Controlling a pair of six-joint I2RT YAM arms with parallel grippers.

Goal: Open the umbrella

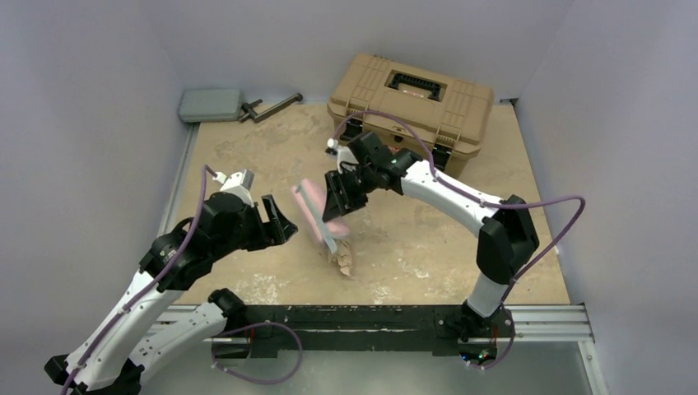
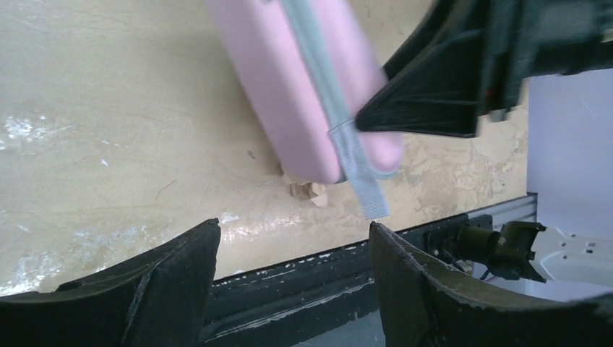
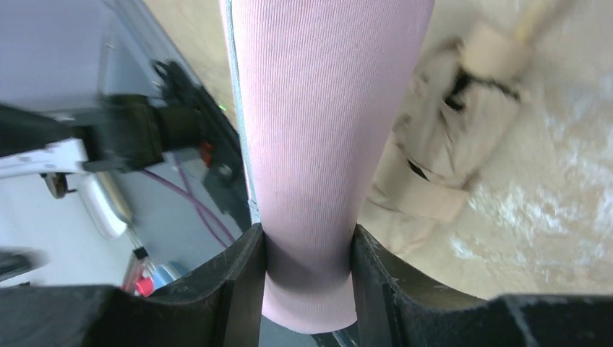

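Note:
The robot's right gripper will next carry the pouch (image 1: pixel 311 212) outward and to the left in the top view, off the umbrella, and let go of it, since the tabletop is bare there.
The folded beige umbrella (image 1: pixel 342 257) lies crumpled on the table, partly under a pink pouch (image 1: pixel 311 212); its fabric and cream knob show in the right wrist view (image 3: pixel 441 166), and a scrap of it in the left wrist view (image 2: pixel 307 191). My right gripper (image 1: pixel 337 206) is shut on the pink pouch (image 3: pixel 325 130), one finger pressed on each side, holding it tilted above the umbrella. The pouch (image 2: pixel 289 87) has a grey strip hanging from it. My left gripper (image 1: pixel 284 224) stands open just left of the pouch, nothing between its fingers (image 2: pixel 181 275).
A tan toolbox (image 1: pixel 411 99) stands at the back right, right behind the right arm. A grey flat pad (image 1: pixel 211 104) and a dark metal tool (image 1: pixel 272 107) lie at the back left. A black rail (image 1: pixel 370 317) runs along the near edge.

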